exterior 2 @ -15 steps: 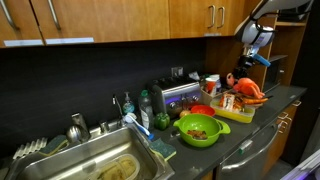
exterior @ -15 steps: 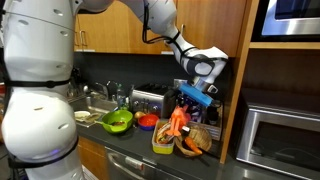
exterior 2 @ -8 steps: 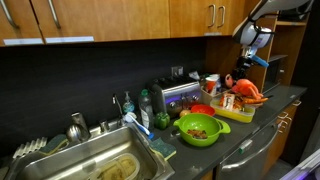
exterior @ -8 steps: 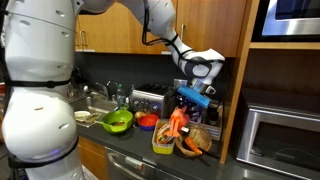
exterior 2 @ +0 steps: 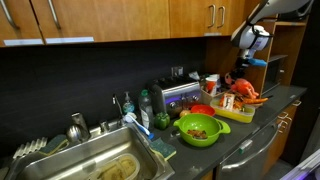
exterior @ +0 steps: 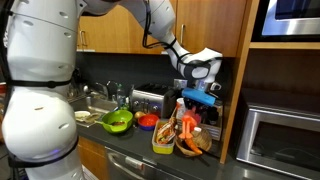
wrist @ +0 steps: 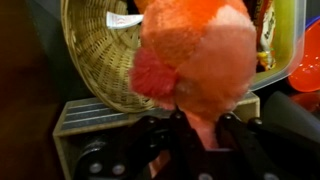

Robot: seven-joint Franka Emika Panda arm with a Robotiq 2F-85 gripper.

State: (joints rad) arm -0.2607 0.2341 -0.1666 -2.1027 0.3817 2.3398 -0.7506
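The wicker basket [exterior: 201,141] [wrist: 100,50] is up and to the left of my gripper in the wrist view, so my gripper will move there next, go slightly lower and release the toy.
My gripper [wrist: 200,130] is shut on an orange plush toy [wrist: 195,55], which fills the middle of the wrist view; its pink underside sits pinched between the two black fingers. In both exterior views the toy [exterior: 185,122] [exterior 2: 243,88] hangs below the gripper [exterior: 197,97] [exterior 2: 247,66], over the right end of the counter. Directly beneath it are a wicker basket [wrist: 100,50] [exterior: 201,141] and a yellow container [exterior: 161,141] [exterior 2: 238,112].
A green bowl [exterior: 117,120] [exterior 2: 198,127], a red bowl [exterior: 147,121] and a toaster [exterior 2: 178,95] stand along the counter. The sink [exterior 2: 100,160] lies further along. A cabinet side wall with a microwave [exterior: 280,140] stands close beside the gripper.
The gripper has moved sideways and slightly down with the plush toy, which now hangs a little lower above the basket and container.
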